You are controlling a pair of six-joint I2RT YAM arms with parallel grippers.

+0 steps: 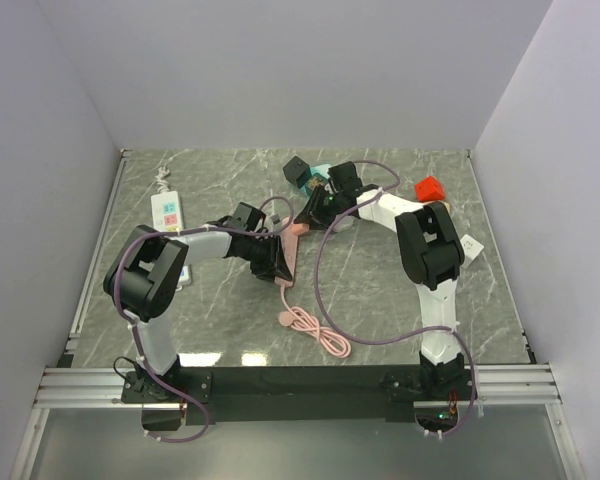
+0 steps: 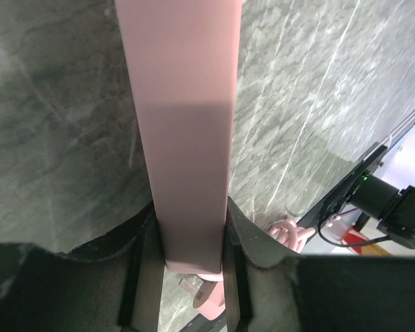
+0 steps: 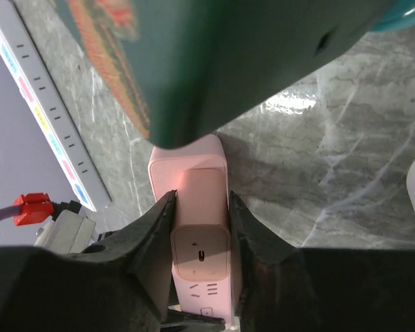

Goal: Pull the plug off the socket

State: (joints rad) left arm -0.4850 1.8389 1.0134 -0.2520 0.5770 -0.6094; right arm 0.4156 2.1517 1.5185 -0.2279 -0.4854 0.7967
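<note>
My right gripper moves up and swings outward next to release the plug, as tabletop beside the teal box lies outward and to its right in the top view.
A pink power strip point(image 1: 291, 252) lies mid-table, its pink cable point(image 1: 315, 333) coiled toward the front. My left gripper point(image 1: 277, 258) is shut across the strip's body; in the left wrist view the strip point(image 2: 183, 124) runs up between the fingers point(image 2: 142, 256), gripper point(image 2: 190, 218). A pink plug point(image 3: 188, 169) sits on the strip's far end. My right gripper point(image 1: 317, 212) is shut on its sides, and in the right wrist view the gripper point(image 3: 200, 204) has both fingers point(image 3: 152, 228) pressed against the pink block. A socket face point(image 3: 202, 256) shows below it.
A white power strip point(image 1: 168, 212) lies at the left, also in the right wrist view point(image 3: 41, 111). A teal box point(image 3: 214, 62) hangs close above the plug; it is behind the right gripper in the top view point(image 1: 317, 178). A red cube point(image 1: 430, 188) sits at the right.
</note>
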